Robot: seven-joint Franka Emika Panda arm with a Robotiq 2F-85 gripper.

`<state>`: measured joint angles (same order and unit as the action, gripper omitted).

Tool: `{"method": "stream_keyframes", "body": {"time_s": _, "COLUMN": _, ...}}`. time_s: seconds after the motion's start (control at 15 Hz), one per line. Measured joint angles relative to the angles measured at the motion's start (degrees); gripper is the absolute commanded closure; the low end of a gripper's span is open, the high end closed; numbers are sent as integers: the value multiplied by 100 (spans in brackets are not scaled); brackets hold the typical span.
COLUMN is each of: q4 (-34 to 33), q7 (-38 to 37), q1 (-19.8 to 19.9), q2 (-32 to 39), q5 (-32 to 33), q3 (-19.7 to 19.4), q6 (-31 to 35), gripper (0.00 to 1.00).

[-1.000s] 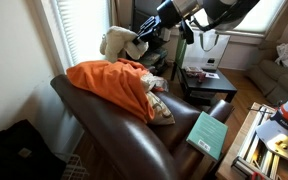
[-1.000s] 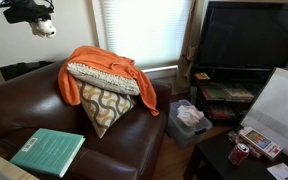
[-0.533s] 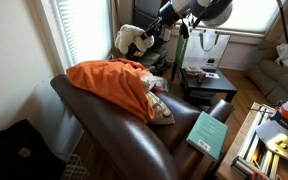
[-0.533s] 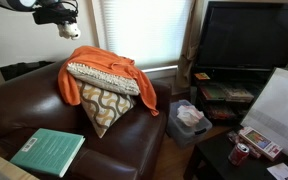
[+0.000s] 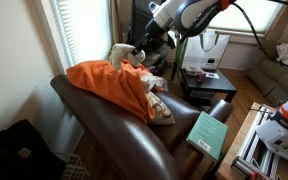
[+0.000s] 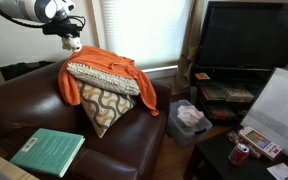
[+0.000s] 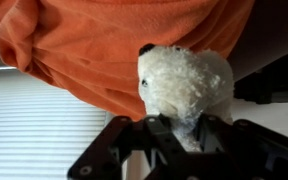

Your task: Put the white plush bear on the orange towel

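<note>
The robot's gripper should next ease outward and slightly down to let go of the bear [image 7: 186, 85], which is still hanging by the towel's edge, because the orange towel's top [image 7: 164, 28] is below and farther outward.
The white plush bear [image 5: 124, 54] hangs in my gripper [image 5: 139, 49], just above the far end of the orange towel [image 5: 109, 82] draped over a pillow on the brown leather sofa. In the wrist view the bear [image 7: 186, 85] fills the middle, pinched between the black fingers [image 7: 184, 135], with the orange towel [image 7: 104, 45] right behind it. In an exterior view the gripper [image 6: 72, 42] is at the towel's [image 6: 99, 62] top left edge; the bear is visible there.
A patterned pillow [image 6: 104, 105] leans under the towel. A teal book [image 6: 47, 151] lies on the sofa's armrest. Window blinds [image 6: 144, 30] are behind. A TV [image 6: 249, 35], a black side table [image 5: 206, 85] and a bin with bags [image 6: 189, 122] stand nearby.
The gripper with the bear has moved down and toward the orange towel, from high above the sofa back to just over the towel's edge.
</note>
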<state>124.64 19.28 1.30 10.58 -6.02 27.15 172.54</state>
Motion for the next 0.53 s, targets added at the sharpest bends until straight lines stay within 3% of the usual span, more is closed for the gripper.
{"method": "stream_keyframes", "body": {"time_s": 0.27, "q4": -593, "q7": -1337, "q1": -949, "q2": 350, "q5": 1325, "q3": -1151, "q6": -57, "gripper": 95}}
{"method": "stream_keyframes", "body": {"time_s": 0.33, "q4": -741, "q7": -1637, "q1": -1136, "q2": 423, "q5": 1577, "q3": -1437, "q6": -159, "gripper": 56}}
{"method": "stream_keyframes", "body": {"time_s": 0.4, "q4": -888, "q7": -1854, "q1": -1275, "q2": 512, "q5": 1727, "q3": -1640, "q6": -307, "gripper": 56}}
{"method": "stream_keyframes", "body": {"time_s": 0.53, "q4": -1123, "q7": -1986, "q1": -1405, "q2": 721, "q5": 1768, "q3": -1740, "q6": -677, "gripper": 43}}
